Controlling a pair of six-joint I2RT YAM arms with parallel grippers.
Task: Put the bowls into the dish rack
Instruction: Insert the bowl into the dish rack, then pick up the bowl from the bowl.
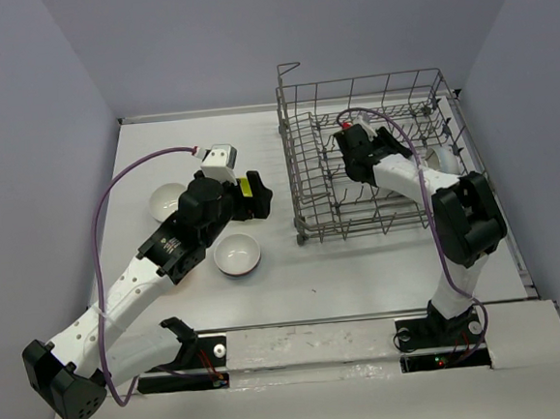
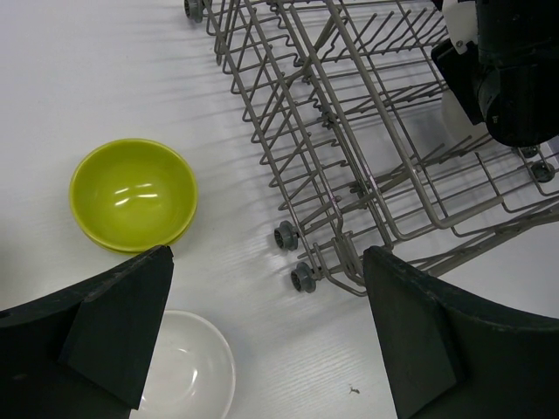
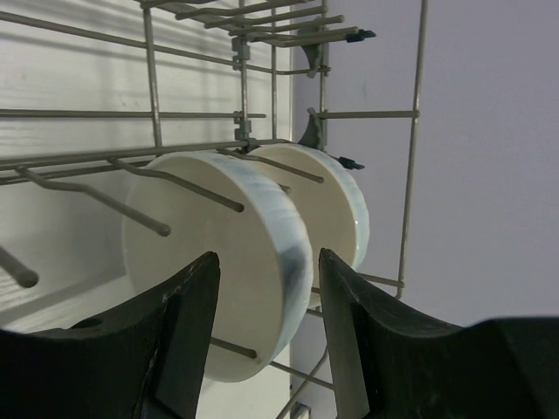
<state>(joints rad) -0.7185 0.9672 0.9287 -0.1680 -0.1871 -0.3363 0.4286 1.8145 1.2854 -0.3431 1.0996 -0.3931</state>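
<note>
I will next swing my left gripper to the left in the top view and lower it onto the wall-side rim of the white bowl farthest from the rack.
The grey wire dish rack (image 1: 373,154) stands on the right of the table. In the right wrist view two white bowls with bluish rims stand on edge between its tines, a near one (image 3: 218,262) and a far one (image 3: 330,209). My right gripper (image 3: 266,255) is inside the rack with its jaws either side of the near bowl's rim. A gap shows at the right finger (image 3: 349,314). My left gripper (image 2: 266,332) hangs wide open above the table, left of the rack (image 2: 349,131). A lime green bowl (image 2: 133,194) and a white bowl (image 2: 188,375) sit below it.
Another white bowl (image 1: 168,201) rests on the table at the left, behind the left arm. The white bowl (image 1: 237,254) nearer the front lies beside the left forearm. The rack's wheels (image 2: 297,262) stick out at its near corner. Purple walls close in the table.
</note>
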